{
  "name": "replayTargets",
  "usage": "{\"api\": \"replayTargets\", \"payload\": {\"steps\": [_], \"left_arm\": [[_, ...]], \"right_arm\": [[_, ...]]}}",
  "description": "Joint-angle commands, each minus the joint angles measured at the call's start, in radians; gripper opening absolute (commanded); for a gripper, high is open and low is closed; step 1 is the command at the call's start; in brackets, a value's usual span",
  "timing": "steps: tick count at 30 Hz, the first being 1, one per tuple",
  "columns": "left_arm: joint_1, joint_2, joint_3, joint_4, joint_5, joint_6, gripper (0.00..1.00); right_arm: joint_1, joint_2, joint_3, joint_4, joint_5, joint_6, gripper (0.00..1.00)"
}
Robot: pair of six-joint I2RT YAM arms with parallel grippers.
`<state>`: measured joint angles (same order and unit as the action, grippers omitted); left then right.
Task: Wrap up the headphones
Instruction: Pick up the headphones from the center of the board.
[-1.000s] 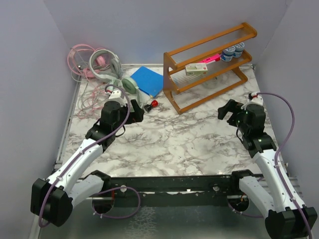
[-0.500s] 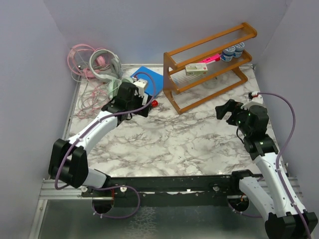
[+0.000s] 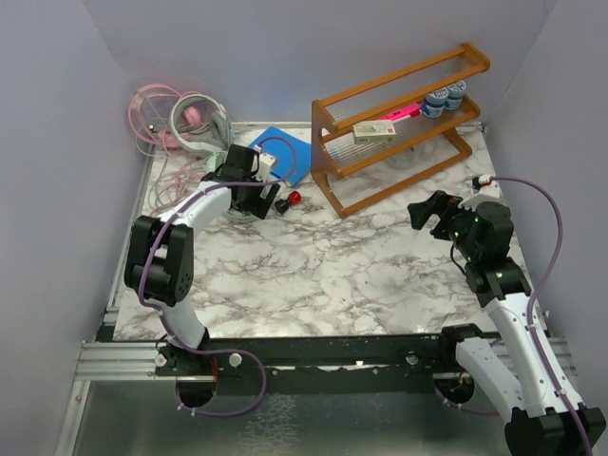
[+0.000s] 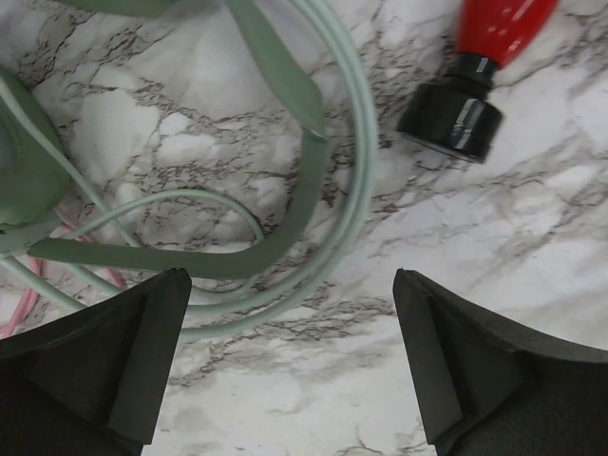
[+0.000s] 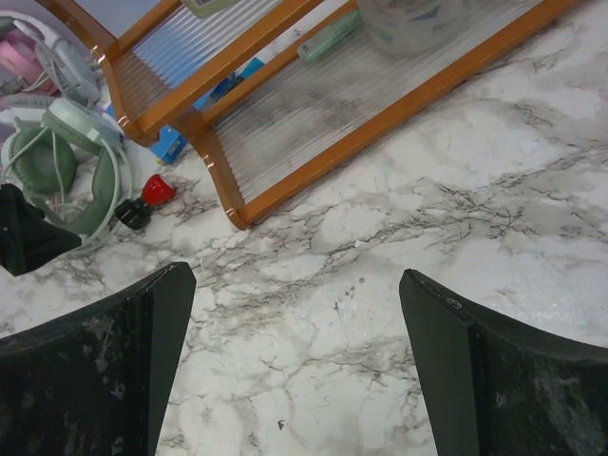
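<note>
My left gripper is to lower first, so that its fingers get on both sides of the green headband's rounded bend by the red-and-black object.
The mint green headphones (image 4: 285, 90) lie flat on the marble, headband and thin green cable (image 4: 351, 180) curving just ahead of my left gripper (image 4: 290, 280). That gripper is open, pointing down, with bare marble between its fingers. From above, the left gripper (image 3: 249, 195) hovers over the green headphones (image 3: 220, 163) at the far left. The pink headphones (image 3: 190, 116) and the silver-grey headphones (image 3: 211, 128) lean in the back left corner. My right gripper (image 3: 427, 214) is open and empty over the right side of the table, far from them (image 5: 296, 271).
A small red-and-black object (image 4: 475, 76) lies just right of the green headband. A blue booklet (image 3: 285, 152) sits behind it. A wooden two-shelf rack (image 3: 399, 123) stands at the back right. Loose pink cable (image 3: 169, 190) sprawls along the left edge.
My left arm has lowered and turned its open gripper over the green headphones. The right gripper has barely shifted.
</note>
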<state>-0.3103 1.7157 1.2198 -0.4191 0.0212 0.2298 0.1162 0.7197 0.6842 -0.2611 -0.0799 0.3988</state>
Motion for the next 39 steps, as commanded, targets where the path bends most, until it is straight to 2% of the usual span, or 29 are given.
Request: {"api": "replayTargets", "payload": {"steps": [1, 10, 16, 21, 27, 32, 36, 39], "left_arm": [[0.048, 0.076, 0.078, -0.056, 0.066, 0.050, 0.99], [0.050, 0.174, 0.116, -0.130, 0.205, 0.097, 0.99], [0.048, 0.185, 0.116, -0.138, 0.215, 0.100, 0.98], [0.008, 0.177, 0.131, -0.134, 0.051, 0.118, 0.99], [-0.027, 0.138, 0.104, -0.110, -0.080, 0.151, 0.99], [-0.030, 0.176, 0.095, -0.117, -0.086, 0.167, 0.99], [-0.029, 0.224, 0.112, -0.144, -0.036, 0.162, 0.98], [-0.030, 0.263, 0.127, -0.171, -0.026, 0.150, 0.91]], "right_arm": [[-0.001, -0.004, 0.013, 0.000, -0.033, -0.012, 0.98], [-0.001, 0.001, 0.015, -0.005, -0.034, -0.014, 0.98], [-0.001, -0.001, 0.010, -0.006, -0.031, -0.015, 0.98], [-0.001, -0.003, 0.004, -0.002, -0.029, -0.015, 0.98], [-0.001, 0.003, -0.006, 0.012, -0.038, -0.011, 0.98], [-0.001, 0.004, 0.002, 0.006, -0.042, -0.010, 0.98], [-0.002, 0.002, 0.004, -0.004, -0.039, -0.011, 0.98], [-0.001, -0.001, 0.004, -0.005, -0.035, -0.011, 0.98]]}}
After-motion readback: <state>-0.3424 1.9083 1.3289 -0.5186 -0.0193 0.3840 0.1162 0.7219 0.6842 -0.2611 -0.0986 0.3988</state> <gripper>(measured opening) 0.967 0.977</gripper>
